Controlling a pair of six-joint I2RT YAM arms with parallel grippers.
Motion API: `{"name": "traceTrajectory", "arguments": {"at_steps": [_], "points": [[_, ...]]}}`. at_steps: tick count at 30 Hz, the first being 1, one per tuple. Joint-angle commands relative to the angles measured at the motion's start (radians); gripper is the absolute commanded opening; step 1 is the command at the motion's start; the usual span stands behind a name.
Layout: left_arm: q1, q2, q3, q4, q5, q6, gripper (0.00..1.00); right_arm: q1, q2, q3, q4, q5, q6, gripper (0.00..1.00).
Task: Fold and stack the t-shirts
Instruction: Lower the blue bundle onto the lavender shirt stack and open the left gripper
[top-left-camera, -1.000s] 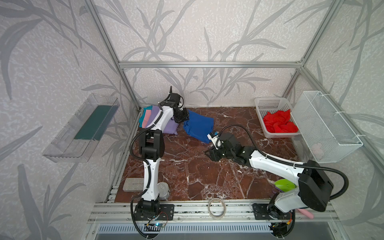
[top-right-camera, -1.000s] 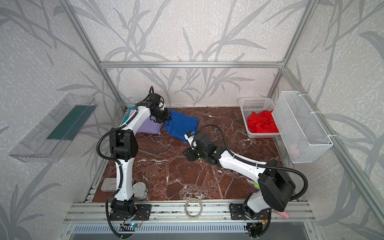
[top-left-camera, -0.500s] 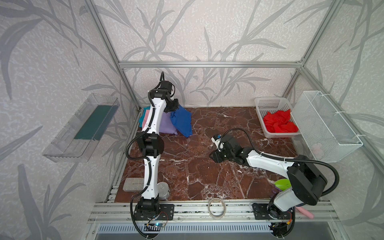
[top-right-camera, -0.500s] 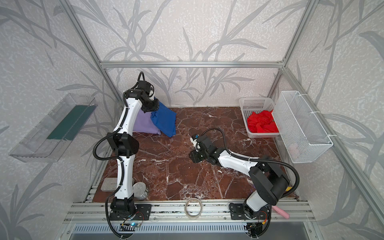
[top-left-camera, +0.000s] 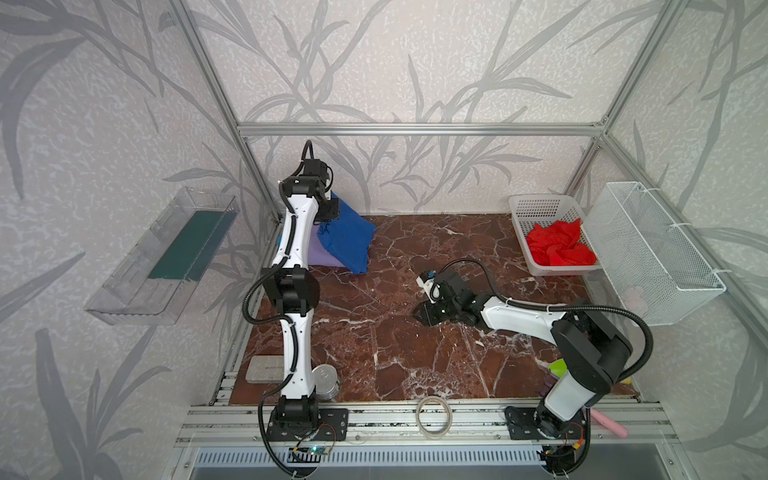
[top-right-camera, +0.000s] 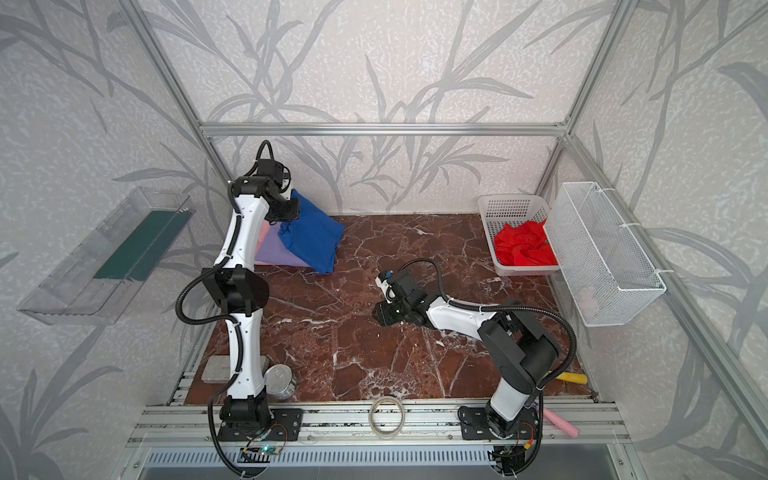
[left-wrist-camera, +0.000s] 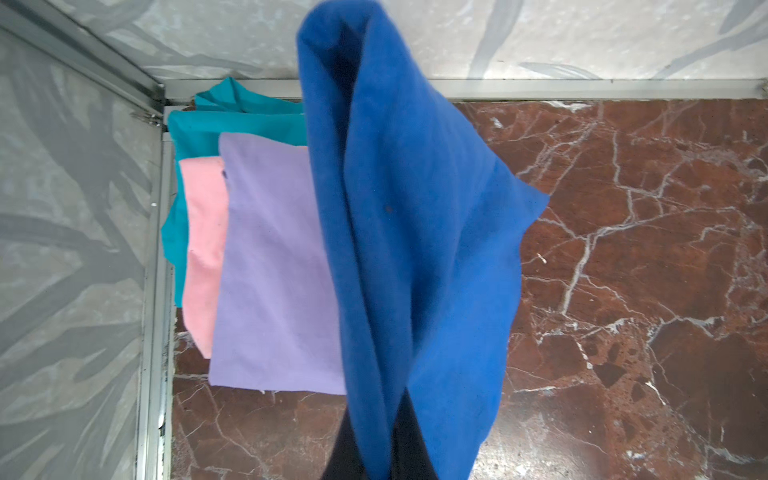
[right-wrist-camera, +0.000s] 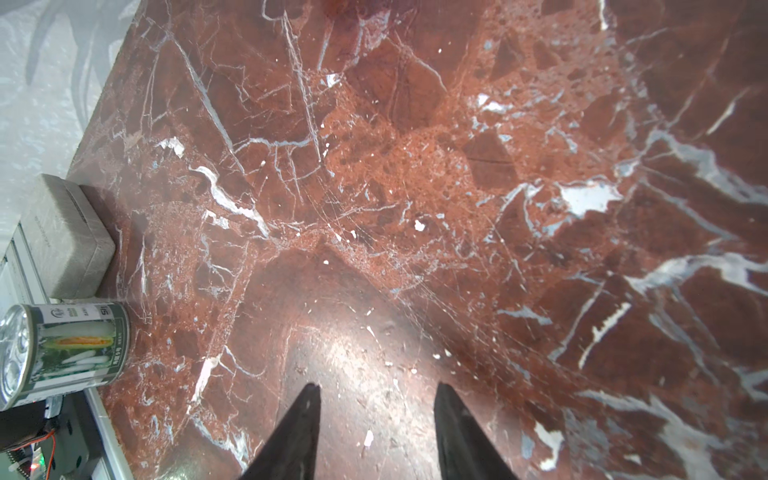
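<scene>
My left gripper moves down to the lavender shirt (top-right-camera: 276, 251) (left-wrist-camera: 270, 270) below it next and releases the royal blue t-shirt there, since that lavender shirt tops the stack.
My left gripper (top-left-camera: 330, 208) is raised at the back left corner, shut on the royal blue t-shirt (top-left-camera: 347, 239). That shirt hangs folded from it in both top views (top-right-camera: 311, 237). In the left wrist view the blue cloth (left-wrist-camera: 415, 249) drapes past the dark fingertips (left-wrist-camera: 353, 453) and covers the right edge of a stack. The stack holds a lavender shirt (left-wrist-camera: 270, 270) on a pink one (left-wrist-camera: 203, 249) and a teal one (left-wrist-camera: 232, 124). A crumpled red t-shirt (top-left-camera: 559, 247) lies in the white basket. My right gripper (right-wrist-camera: 378, 399) is open and empty, low over bare marble mid-table (top-left-camera: 426, 318).
The white perforated basket (top-left-camera: 540, 201) stands at the back right beside a wire basket (top-left-camera: 648, 249) on the right wall. A tin can (top-left-camera: 326, 380) and a grey box (top-left-camera: 266, 368) sit by the left arm's base. A tape ring (top-left-camera: 433, 415) lies on the front rail.
My left gripper has lifted the blue shirt off the marble and carried it back-left over the stack. My right gripper has moved lower and narrowed slightly.
</scene>
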Motion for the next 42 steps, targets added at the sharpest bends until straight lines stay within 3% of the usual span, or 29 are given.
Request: {"name": "traceTrajectory", "arguments": {"at_steps": [1, 7, 9, 11, 12, 15, 18, 24, 27, 33, 37, 39, 40, 41, 42], "points": [[0.039, -0.065, 0.0, 0.014, -0.036, 0.002, 0.0, -0.002, 0.011, 0.025, 0.019, -0.018, 0.015, 0.46], [0.096, -0.053, -0.139, 0.126, -0.078, -0.035, 0.02, -0.002, 0.011, 0.021, 0.013, -0.008, 0.013, 0.46], [0.117, -0.032, -0.162, 0.161, -0.088, -0.051, 0.14, -0.002, 0.011, 0.019, 0.01, -0.006, 0.011, 0.46], [0.138, 0.006, -0.159, 0.181, -0.114, -0.073, 0.35, -0.002, 0.011, 0.019, 0.004, -0.001, 0.009, 0.46], [0.145, 0.024, -0.15, 0.182, -0.126, -0.084, 0.37, -0.002, 0.011, 0.019, 0.001, -0.001, 0.009, 0.46], [0.158, 0.071, -0.109, 0.164, -0.187, -0.109, 0.41, -0.002, 0.011, 0.019, -0.004, 0.002, 0.01, 0.46], [0.155, 0.063, -0.117, 0.16, -0.175, -0.12, 0.46, -0.002, 0.011, 0.021, -0.007, 0.004, 0.013, 0.46], [0.127, -0.017, -0.19, 0.17, -0.137, -0.151, 0.47, -0.002, 0.022, 0.038, -0.017, 0.015, 0.021, 0.46], [0.093, -0.085, -0.252, 0.159, -0.149, -0.186, 0.47, -0.002, -0.053, 0.052, -0.057, 0.07, 0.0, 0.46], [-0.019, -0.388, -0.655, 0.394, -0.156, -0.232, 0.48, -0.006, -0.188, 0.067, -0.19, 0.24, -0.073, 0.48], [-0.116, -0.666, -1.04, 0.694, -0.187, -0.276, 0.47, -0.015, -0.309, 0.036, -0.208, 0.389, -0.137, 0.51], [-0.156, -0.821, -1.251, 0.871, -0.227, -0.297, 0.51, -0.021, -0.374, 0.011, -0.198, 0.5, -0.177, 0.6], [-0.171, -0.898, -1.361, 0.968, -0.239, -0.306, 0.55, -0.031, -0.406, 0.001, -0.195, 0.558, -0.184, 0.65], [-0.179, -0.978, -1.458, 1.044, -0.247, -0.32, 0.63, -0.047, -0.435, -0.01, -0.192, 0.597, -0.194, 1.0], [-0.182, -1.036, -1.531, 1.101, -0.237, -0.327, 0.95, -0.065, -0.457, -0.019, -0.19, 0.61, -0.2, 0.99]]}}
